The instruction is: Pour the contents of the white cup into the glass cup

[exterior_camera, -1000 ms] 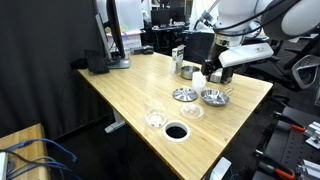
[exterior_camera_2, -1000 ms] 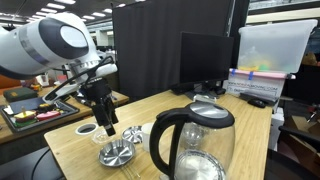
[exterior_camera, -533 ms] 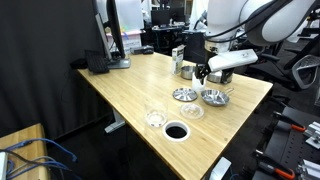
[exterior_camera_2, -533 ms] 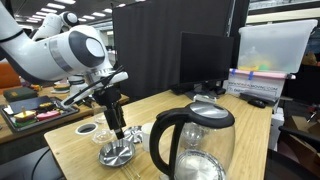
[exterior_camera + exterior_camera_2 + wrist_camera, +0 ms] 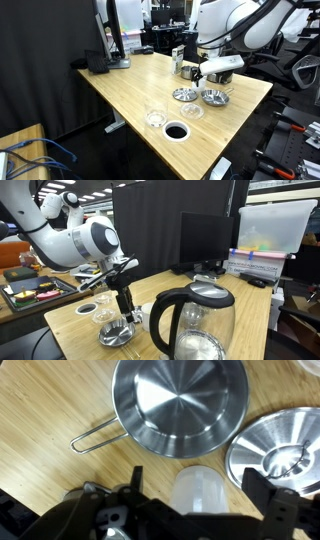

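Note:
The robot should lower its gripper a little next, with the white cup between the open fingers, and then close them on the cup (image 5: 199,87).
The white cup (image 5: 208,492) stands upright on the wooden table, between my gripper's (image 5: 200,485) two black fingers in the wrist view. The fingers are apart, with a gap on each side of the cup, so the gripper is open. In both exterior views the gripper (image 5: 200,76) (image 5: 127,313) hangs low over the table beside the metal pan and lid and leaves the cup in view. The glass cup (image 5: 155,118) stands near the table's front edge, well apart from the gripper.
A metal pan with a handle (image 5: 180,405) and a flat metal lid (image 5: 282,452) lie just beyond the cup. A clear kettle with a black handle (image 5: 190,325) stands close by. A flat clear dish (image 5: 192,111) and a round table hole (image 5: 177,131) are near the glass cup.
The arm has shifted a little sideways and lowered. The open gripper now sits around the white cup.

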Controlling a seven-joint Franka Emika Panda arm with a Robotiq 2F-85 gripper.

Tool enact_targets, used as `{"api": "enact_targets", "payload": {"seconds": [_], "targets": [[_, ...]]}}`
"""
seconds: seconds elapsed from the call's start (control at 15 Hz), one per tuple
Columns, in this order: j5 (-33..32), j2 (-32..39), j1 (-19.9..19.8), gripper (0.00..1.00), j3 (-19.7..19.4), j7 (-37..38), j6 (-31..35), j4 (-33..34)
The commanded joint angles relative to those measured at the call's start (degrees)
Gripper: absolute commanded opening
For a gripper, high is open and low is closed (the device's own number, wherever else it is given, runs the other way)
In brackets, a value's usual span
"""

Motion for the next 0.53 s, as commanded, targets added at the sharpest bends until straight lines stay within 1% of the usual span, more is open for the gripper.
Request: {"api": "enact_targets", "payload": {"seconds": [0.0, 0.13, 0.2, 0.27, 0.4, 0.47], "targets": [[-0.45, 2.42, 2.84, 1.0, -2.74, 0.71, 0.07, 2.03], [-0.57, 3.29, 3.68, 1.0, -3.68, 0.9, 0.03, 2.59], [-0.33, 3.75, 3.95, 0.93, -4.14, 0.77, 0.13, 2.91], [-0.28, 4.05, 4.21, 0.84, -4.58, 0.73, 0.16, 3.11], [0.23, 4.46, 4.46, 0.59, -5.25, 0.43, 0.42, 3.35], [0.2, 4.62, 4.63, 0.51, -5.6, 0.56, 0.46, 3.45]]}}
